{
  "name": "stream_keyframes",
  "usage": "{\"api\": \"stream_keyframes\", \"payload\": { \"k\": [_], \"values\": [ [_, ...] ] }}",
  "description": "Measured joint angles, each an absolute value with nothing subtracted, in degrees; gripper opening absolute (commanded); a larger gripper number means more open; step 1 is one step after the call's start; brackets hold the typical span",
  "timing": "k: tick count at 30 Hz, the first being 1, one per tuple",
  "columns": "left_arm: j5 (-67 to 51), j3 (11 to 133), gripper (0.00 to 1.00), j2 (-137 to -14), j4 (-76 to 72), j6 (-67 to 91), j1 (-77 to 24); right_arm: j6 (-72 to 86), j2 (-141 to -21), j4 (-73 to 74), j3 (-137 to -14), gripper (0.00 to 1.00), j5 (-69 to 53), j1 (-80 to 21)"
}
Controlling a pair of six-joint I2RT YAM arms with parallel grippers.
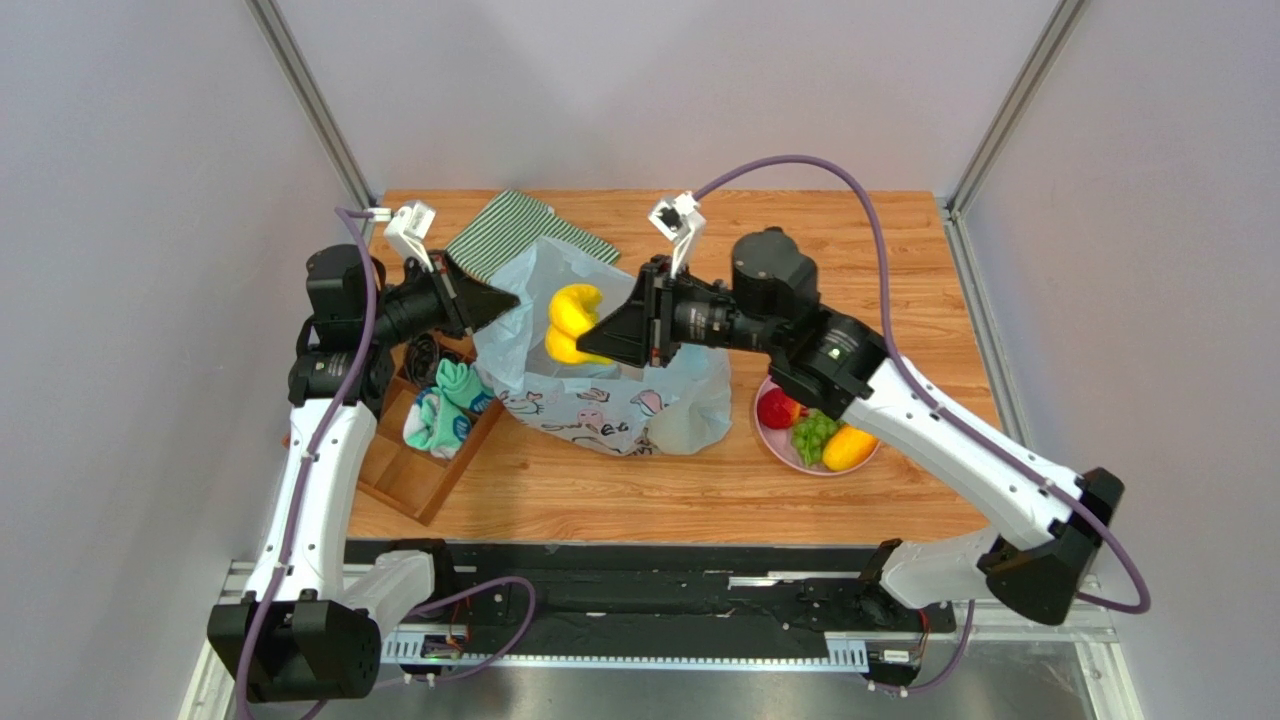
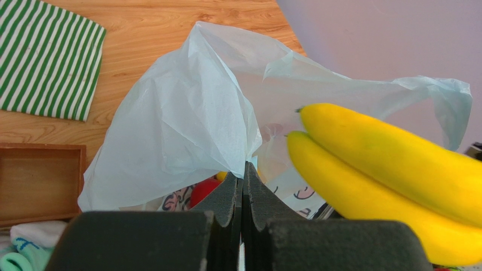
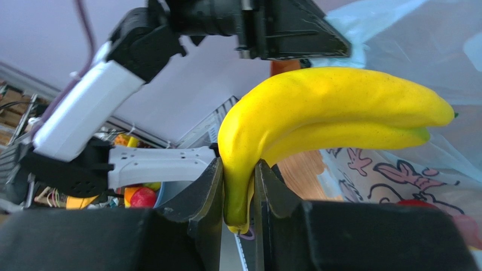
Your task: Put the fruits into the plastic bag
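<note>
The banana already hangs over the bag's opening. Next, my right gripper tilts downward and moves down into the bag's opening (image 1: 612,297) to release the banana inside.
The pale-blue plastic bag (image 1: 609,393) stands mid-table with its mouth held up. My left gripper (image 1: 504,305) is shut on the bag's left rim (image 2: 226,135), pinching the thin film between its fingers. My right gripper (image 1: 589,348) is shut on the stem end of two joined yellow bananas (image 1: 571,324), which hang over the bag's open mouth; they fill the right wrist view (image 3: 317,113). A red fruit (image 2: 205,189) shows through the bag's wall. On the pink plate (image 1: 784,450) lie a red apple (image 1: 777,408), green grapes (image 1: 813,435) and an orange-yellow mango (image 1: 849,447).
A green striped cloth (image 1: 519,228) lies behind the bag. A wooden tray (image 1: 406,465) at the left holds rolled teal-white socks (image 1: 446,414). The right forearm reaches across above the pink plate.
</note>
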State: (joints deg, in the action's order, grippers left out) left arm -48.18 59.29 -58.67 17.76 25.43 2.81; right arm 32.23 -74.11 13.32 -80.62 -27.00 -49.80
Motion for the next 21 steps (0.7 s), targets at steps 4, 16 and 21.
{"api": "stream_keyframes", "payload": {
  "k": [4, 16, 21],
  "values": [
    [-48.2, 59.3, 0.0, -58.7, 17.7, 25.4, 2.8, 32.8, -80.3, 18.1, -83.3, 0.0, -20.1, -49.9],
    [-48.4, 59.3, 0.0, -58.6, 17.7, 25.4, 2.8, 32.6, -95.5, 31.3, -88.8, 0.0, 4.5, -51.2],
    [-48.6, 59.3, 0.0, -58.6, 17.7, 25.5, 2.8, 32.1, -102.2, 35.3, -91.3, 0.0, 9.2, -51.9]
  ]
}}
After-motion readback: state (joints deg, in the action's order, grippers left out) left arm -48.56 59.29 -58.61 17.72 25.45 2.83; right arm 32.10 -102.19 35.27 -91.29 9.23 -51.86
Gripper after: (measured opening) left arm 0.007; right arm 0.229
